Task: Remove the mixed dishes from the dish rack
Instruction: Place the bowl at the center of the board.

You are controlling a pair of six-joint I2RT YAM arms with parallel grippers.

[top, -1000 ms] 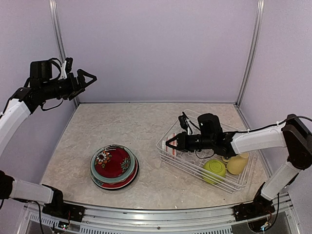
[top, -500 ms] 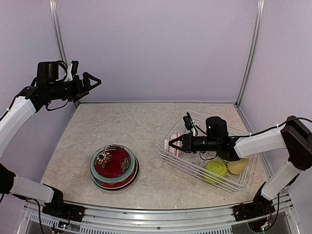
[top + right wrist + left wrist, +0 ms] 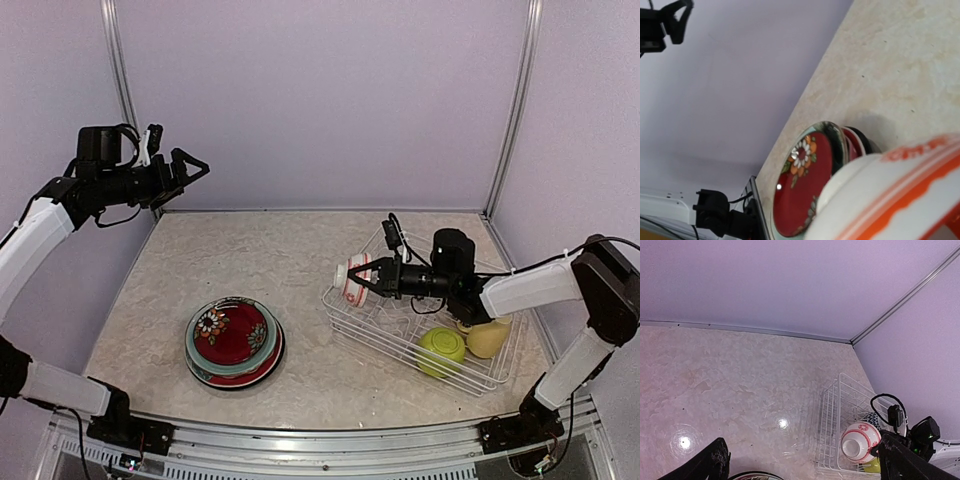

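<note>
I will next move my right gripper down and to the left in the top view, tilt the red-white bowl upright and release it on the clear tabletop between the plates and the dish rack.
My right gripper (image 3: 364, 278) is shut on the red-white bowl (image 3: 352, 277) and holds it on its side just above the left end of the white wire dish rack (image 3: 392, 340). The bowl fills the lower right of the right wrist view (image 3: 900, 195) and shows in the left wrist view (image 3: 860, 441). A lime green bowl (image 3: 440, 348) and a pale yellow mug (image 3: 487, 338) sit in the rack's near right part. A dark, white-patterned dish (image 3: 871, 418) peeks out behind the held bowl. My left gripper (image 3: 190, 165) is open and empty, high at the far left.
A stack of plates with a red floral plate on top (image 3: 233, 342) lies on the table at the near left, also in the right wrist view (image 3: 805, 190). Purple walls close the back and both sides.
My right gripper has lifted the red-white bowl up out of the rack, towards its left end. My left arm shifted slightly right, then held still.
</note>
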